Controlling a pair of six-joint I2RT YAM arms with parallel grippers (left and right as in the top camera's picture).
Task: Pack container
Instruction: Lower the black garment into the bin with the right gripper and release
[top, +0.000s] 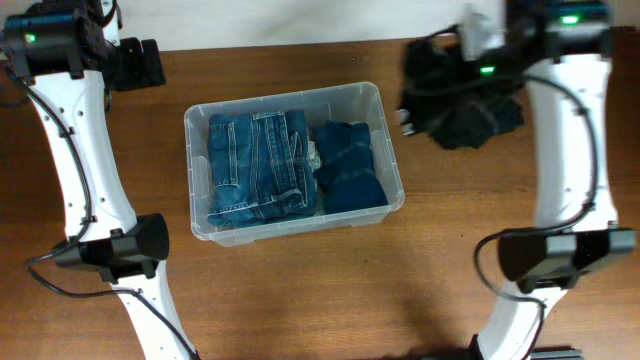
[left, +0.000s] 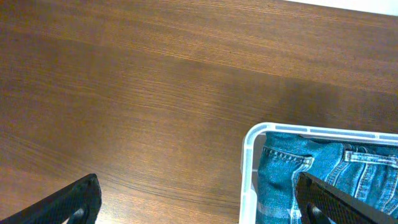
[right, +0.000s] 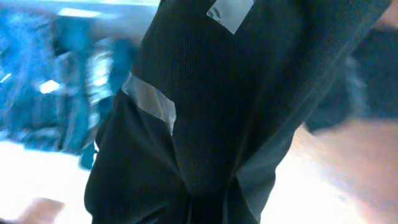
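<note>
My right gripper carries the garment over the darker blue denim piece (top: 350, 165) next, below the gripper and to its left in the overhead view, then lowers and releases.
The clear plastic container (top: 195, 170) stands mid-table and holds folded light blue jeans (top: 255, 165) on its left side and a darker blue denim piece (top: 350, 165) on its right. My right gripper (top: 430, 85) is past the container's far right corner. It is shut on a dark knit garment (top: 470, 110) that hangs from it. In the right wrist view this garment (right: 211, 106) fills the frame and hides the fingers. My left gripper (top: 140, 65) is open and empty beyond the container's far left corner. Its view shows the container corner (left: 249, 155) and the jeans (left: 311, 171).
The brown wooden table (top: 300, 290) extends all round the container. Both white arm bases stand at the near edge, left (top: 110, 250) and right (top: 555, 255). A pale wall or edge runs along the table's far side.
</note>
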